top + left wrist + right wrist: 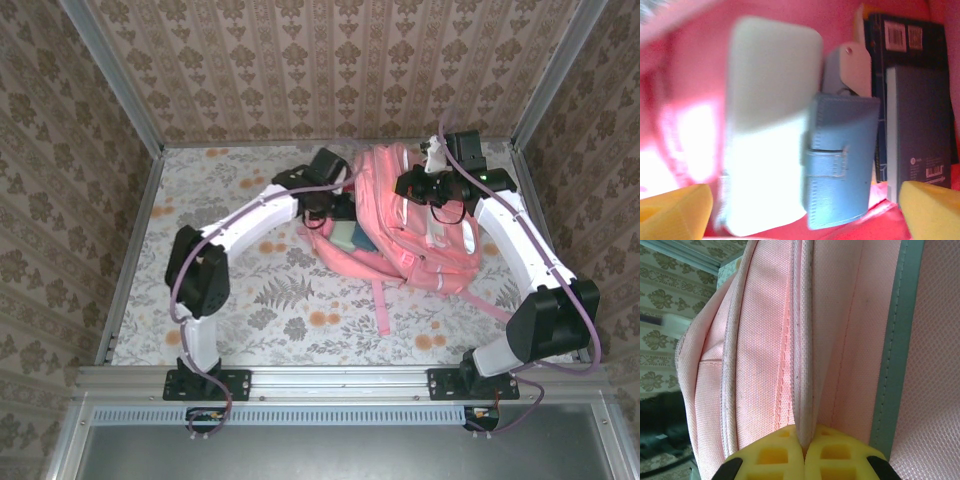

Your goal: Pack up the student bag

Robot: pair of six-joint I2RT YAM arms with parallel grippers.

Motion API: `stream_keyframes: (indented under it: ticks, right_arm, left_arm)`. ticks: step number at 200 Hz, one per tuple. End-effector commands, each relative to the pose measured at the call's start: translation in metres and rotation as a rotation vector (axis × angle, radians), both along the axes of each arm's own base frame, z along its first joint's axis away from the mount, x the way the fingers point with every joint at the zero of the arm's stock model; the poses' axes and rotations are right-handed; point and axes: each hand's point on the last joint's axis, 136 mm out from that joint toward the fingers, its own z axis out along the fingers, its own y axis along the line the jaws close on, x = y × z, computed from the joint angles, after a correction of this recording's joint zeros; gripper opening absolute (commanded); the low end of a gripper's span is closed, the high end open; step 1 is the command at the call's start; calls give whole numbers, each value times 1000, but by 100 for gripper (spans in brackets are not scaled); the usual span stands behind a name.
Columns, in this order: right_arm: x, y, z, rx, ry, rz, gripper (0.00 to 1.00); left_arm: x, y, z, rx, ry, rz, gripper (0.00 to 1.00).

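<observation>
My left gripper moves away from the pencil case and down onto the bag's open lower rim (313, 235) next, since the books and cases already lie inside.
The pink student bag (436, 256) lies on the table at centre right, its mouth facing left. My left gripper (338, 212) is at that mouth, open; its yellow fingers (671, 211) stand wide apart at the bottom corners of the left wrist view. Inside the pink lining (690, 75) I see a pale green pencil case (767, 125), a blue strapped case (840, 160), a small white item (851, 64) and dark books (912, 100). My right gripper (804, 446) is shut on a white-trimmed seam of the bag (765, 340), holding it up over the bag's top (432, 192).
The table has a floral cloth (270, 300) with open room left of and in front of the bag. A pink strap (381, 305) trails toward the near edge. Wallpapered walls and metal frame posts (135, 110) enclose the table on three sides.
</observation>
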Motion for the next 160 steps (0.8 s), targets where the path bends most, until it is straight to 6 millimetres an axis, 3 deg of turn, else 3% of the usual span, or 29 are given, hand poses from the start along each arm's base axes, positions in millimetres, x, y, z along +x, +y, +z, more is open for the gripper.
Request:
stream_keyframes:
  ticks: [1, 17, 25, 55, 90, 99, 110, 124, 134, 160]
  right_arm:
    - [9, 8, 37, 34, -131, 32, 0]
    - [9, 9, 38, 35, -131, 33, 0]
    - [8, 9, 38, 36, -132, 34, 0]
    - [7, 11, 37, 31, -127, 39, 0]
    - [7, 12, 35, 25, -116, 46, 0]
    - [8, 12, 34, 17, -116, 50, 0]
    - [9, 12, 32, 2, -109, 54, 0]
    - [12, 11, 30, -24, -105, 64, 0]
    - [15, 10, 28, -52, -105, 66, 0]
    - [31, 6, 28, -116, -128, 50, 0]
  left_arm:
    - [18, 38, -3, 62, -19, 53, 90]
    - [30, 57, -18, 150, -15, 69, 71]
    - [35, 62, -26, 196, -18, 62, 66]
    - [52, 71, -60, 330, 9, 28, 65]
    - [72, 65, -93, 346, 73, -2, 65]
    - [78, 63, -95, 350, 73, -4, 62]
    - [84, 62, -93, 349, 61, -5, 49]
    - [87, 60, -84, 332, 36, 2, 17]
    - [88, 61, -75, 319, 17, 17, 0]
    - [77, 76, -53, 302, -18, 96, 0]
